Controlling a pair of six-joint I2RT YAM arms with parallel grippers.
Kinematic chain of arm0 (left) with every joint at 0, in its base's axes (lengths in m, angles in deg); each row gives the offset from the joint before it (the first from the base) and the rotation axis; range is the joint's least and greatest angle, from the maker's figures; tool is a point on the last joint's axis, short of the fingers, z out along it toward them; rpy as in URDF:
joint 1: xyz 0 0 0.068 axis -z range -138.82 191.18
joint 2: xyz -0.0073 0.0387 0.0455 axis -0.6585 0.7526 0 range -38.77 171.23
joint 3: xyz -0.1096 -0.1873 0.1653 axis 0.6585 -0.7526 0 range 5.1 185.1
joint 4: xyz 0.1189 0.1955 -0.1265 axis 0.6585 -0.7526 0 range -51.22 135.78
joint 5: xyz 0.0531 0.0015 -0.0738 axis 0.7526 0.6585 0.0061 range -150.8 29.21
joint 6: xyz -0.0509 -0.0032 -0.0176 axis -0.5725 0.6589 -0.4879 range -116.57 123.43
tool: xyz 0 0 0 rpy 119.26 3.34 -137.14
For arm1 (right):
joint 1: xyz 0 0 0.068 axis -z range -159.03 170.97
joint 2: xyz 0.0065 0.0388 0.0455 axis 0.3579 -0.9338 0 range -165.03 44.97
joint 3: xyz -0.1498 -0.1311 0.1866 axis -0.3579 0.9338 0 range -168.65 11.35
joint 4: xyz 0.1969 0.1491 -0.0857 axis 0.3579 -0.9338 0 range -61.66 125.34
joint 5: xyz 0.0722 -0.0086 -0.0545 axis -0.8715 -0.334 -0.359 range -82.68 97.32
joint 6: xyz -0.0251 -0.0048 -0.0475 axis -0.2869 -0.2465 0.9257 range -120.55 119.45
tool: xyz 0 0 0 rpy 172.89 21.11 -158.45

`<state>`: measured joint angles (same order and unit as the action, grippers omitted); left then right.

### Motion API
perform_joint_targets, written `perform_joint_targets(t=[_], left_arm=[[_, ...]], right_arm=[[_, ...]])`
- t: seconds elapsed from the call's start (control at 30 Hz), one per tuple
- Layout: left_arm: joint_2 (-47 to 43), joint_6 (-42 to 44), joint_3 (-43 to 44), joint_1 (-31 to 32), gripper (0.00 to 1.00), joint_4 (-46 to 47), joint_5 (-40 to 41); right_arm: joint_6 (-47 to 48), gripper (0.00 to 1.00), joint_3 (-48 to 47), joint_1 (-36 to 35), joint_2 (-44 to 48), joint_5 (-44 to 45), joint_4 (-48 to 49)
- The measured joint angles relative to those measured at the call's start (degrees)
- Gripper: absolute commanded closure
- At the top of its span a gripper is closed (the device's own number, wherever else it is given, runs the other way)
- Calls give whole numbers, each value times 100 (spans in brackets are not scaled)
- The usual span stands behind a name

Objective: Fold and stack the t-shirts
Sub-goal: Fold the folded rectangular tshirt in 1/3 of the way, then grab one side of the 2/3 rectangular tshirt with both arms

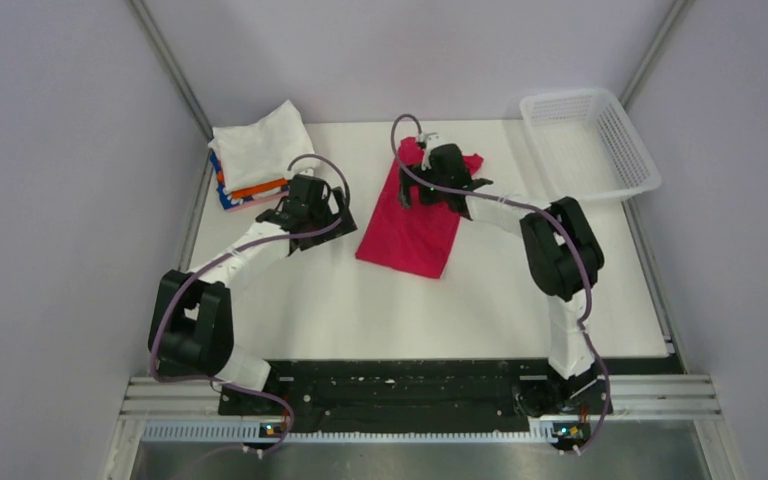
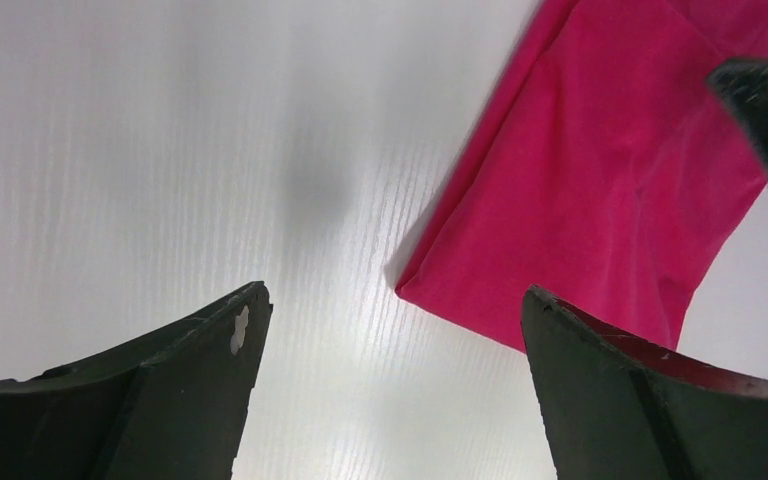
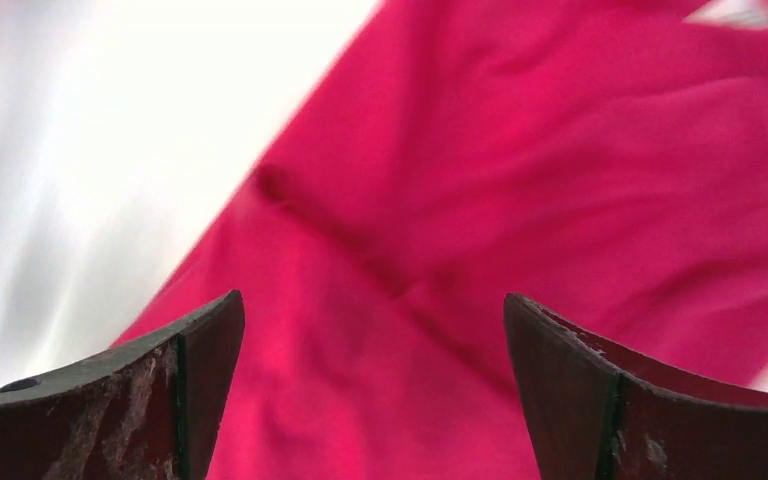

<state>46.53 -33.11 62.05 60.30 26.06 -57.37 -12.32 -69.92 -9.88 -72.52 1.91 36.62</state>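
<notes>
The shirt's near corner (image 1: 361,256) (image 2: 412,287) lies uncovered ahead of my left gripper's fingers. My left gripper should move down and to the right in the top view next, onto that corner.
A crimson-pink t-shirt (image 1: 412,222) lies folded into a long strip in the middle of the white table (image 1: 360,310). My right gripper (image 1: 438,172) hovers over its far end, open and empty; its wrist view shows the pink cloth (image 3: 520,200) between the spread fingers. My left gripper (image 1: 322,212) is open and empty just left of the shirt's near end; its wrist view shows the shirt's near corner (image 2: 580,200) ahead and to the right. A stack of folded t-shirts (image 1: 257,155), white on top with orange, blue-patterned and pale pink below, sits at the back left.
A white plastic mesh basket (image 1: 590,145) stands at the back right corner. Grey walls and metal rails close in the table on the left, back and right. The black arm-base rail (image 1: 400,385) runs along the near edge.
</notes>
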Motion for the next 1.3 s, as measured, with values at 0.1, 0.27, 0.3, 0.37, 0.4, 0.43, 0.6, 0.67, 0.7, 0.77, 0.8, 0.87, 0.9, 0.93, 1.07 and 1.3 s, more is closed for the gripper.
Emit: perform_joint_targets(t=[0.1,0.27,0.3,0.37,0.4,0.43,0.6,0.67,0.7,0.77,0.8,0.87,0.9,0.93,1.07,1.3], left_arm=[[101,0,0,0,1,39,-103],[400,-28,0,0,10,155,-409],[463,-50,0,0,15,177,-472],[579,-98,0,0,23,223,-616],[649,-107,0,0,25,278,-699],[723,-127,0,0,28,326,-767],[1189,-291,0,0,40,516,-1222],[1331,-420,-35,0,40,629,-1386],[1364,-487,-66,0,41,680,-1453],[1366,-636,-125,0,44,809,-1558],[1370,-702,-151,0,46,866,-1593],[1390,-835,-190,0,52,955,-1635],[1412,-896,-199,0,56,988,-1655],[1436,-964,-201,0,59,1010,-1683],[1508,-1143,-234,-2,92,1091,-1753],[1552,-1231,-262,-4,100,1062,-1700]], right_arm=[[96,1,-140,321,-7,245,-22],[313,1,498,520,612,350,-17],[339,1,828,498,896,245,52],[363,1,1578,426,1596,-9,160],[358,1,1904,378,1904,-136,260],[343,1,2179,313,2188,-243,315],[542,1,2881,-459,2848,-195,319],[732,1,2920,-837,2857,-31,136],[866,1,2927,-1008,2857,42,24],[1163,2,2927,-1261,2857,146,-179],[1320,2,2927,-1331,2857,214,-275],[1650,3,2927,-1425,2855,396,-437],[1827,4,2929,-1456,2848,516,-509],[1952,5,2927,-1484,2837,616,-560],[2465,8,2927,-1705,2603,1043,-721],[2944,45,2769,-1967,2083,1523,-990]])
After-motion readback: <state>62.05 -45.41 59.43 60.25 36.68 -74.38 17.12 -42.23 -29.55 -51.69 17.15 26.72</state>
